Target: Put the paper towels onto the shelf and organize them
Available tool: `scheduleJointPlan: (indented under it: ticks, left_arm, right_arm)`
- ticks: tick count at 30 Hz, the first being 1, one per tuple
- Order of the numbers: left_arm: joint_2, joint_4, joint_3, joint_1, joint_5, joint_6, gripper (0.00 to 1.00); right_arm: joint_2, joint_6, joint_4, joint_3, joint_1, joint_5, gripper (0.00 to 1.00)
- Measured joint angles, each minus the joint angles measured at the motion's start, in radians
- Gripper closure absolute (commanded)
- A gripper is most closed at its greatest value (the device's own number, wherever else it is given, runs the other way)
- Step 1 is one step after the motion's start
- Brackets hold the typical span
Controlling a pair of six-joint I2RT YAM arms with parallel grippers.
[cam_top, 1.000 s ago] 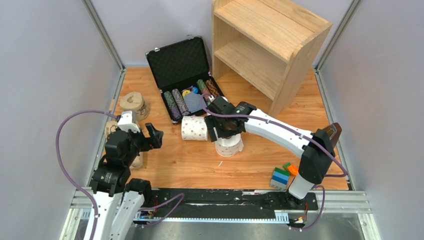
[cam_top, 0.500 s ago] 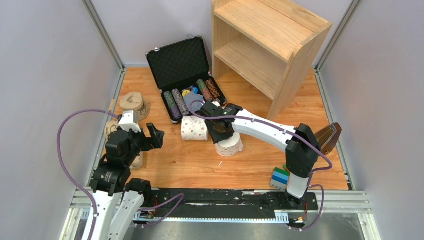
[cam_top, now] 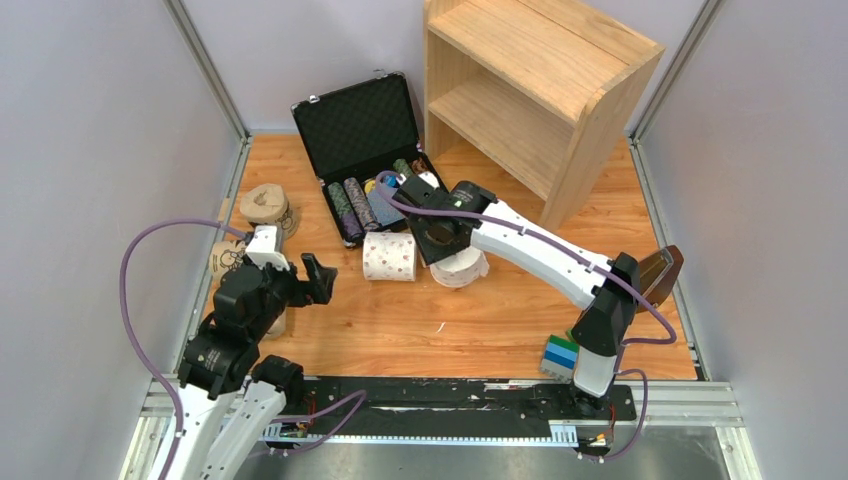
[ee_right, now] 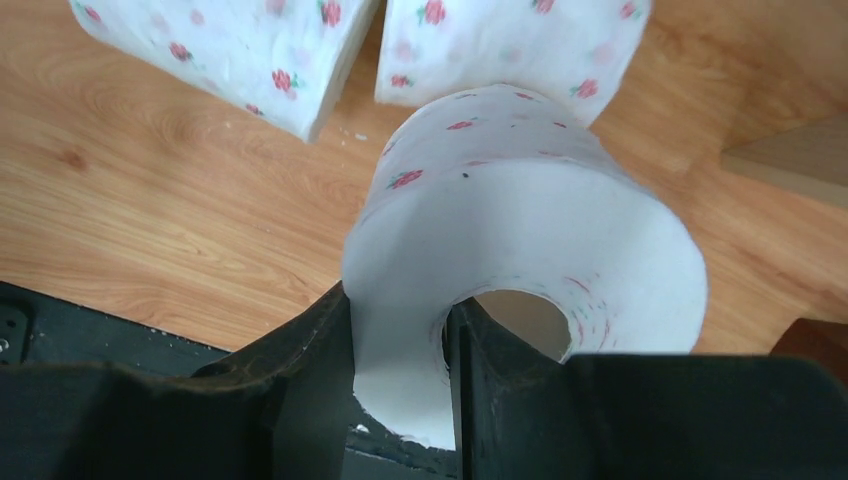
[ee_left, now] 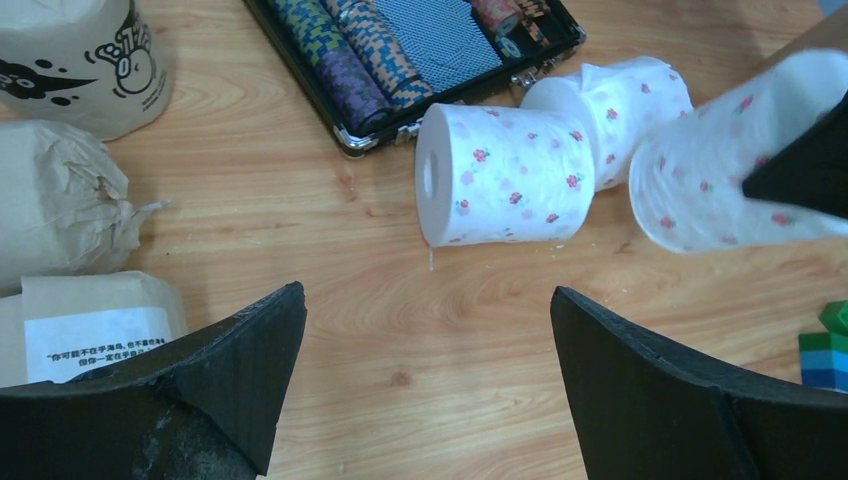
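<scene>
The shelf's bare middle board is above and outward, so my right gripper needs to lift the roll outward onto the end of that board by the case and let go of it.
My right gripper (cam_top: 440, 238) (ee_right: 400, 320) is shut on a white dotted paper towel roll (ee_right: 520, 220) (cam_top: 463, 268) (ee_left: 720, 180), one finger inside its core and one outside. It holds the roll tilted, just above the floor. A second white roll (cam_top: 388, 256) (ee_left: 500, 175) lies on its side to the left, and a third (ee_left: 612, 100) lies behind it by the case. Three tan rolls sit at the far left: one printed (ee_left: 70, 60) (cam_top: 265, 205), one crumpled (ee_left: 50, 210), one labelled (ee_left: 90, 325). My left gripper (ee_left: 428, 295) (cam_top: 300, 285) is open over bare floor. The shelf (cam_top: 540, 80) stands at the back right.
An open black case (cam_top: 360, 130) with striped chip rows (ee_left: 400, 60) lies at the back centre, close behind the white rolls. Coloured blocks (cam_top: 563, 352) (ee_left: 825, 345) sit at the front right beside the right arm's base. Grey walls close in both sides.
My right gripper has closed on the white roll and carried it up and back towards the case, tilting it. The left arm has shifted slightly right.
</scene>
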Motion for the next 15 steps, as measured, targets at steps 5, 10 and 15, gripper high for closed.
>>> scheduleJointPlan:
  ticks: [5, 10, 15]
  left_arm:
    - [-0.018, 0.0, 0.0, -0.041, -0.01, 0.0, 0.0]
    - [-0.019, 0.0, 0.0, -0.046, -0.021, 0.0, 0.0]
    - [-0.018, -0.001, 0.0, -0.046, -0.041, 0.0, 0.0]
  right_arm:
    - [0.008, -0.07, -0.044, 0.184, -0.013, 0.101, 0.79]
    - [0.064, -0.179, -0.037, 0.437, -0.085, 0.169, 0.79]
    - [0.103, -0.341, 0.098, 0.529, -0.181, 0.196, 0.79]
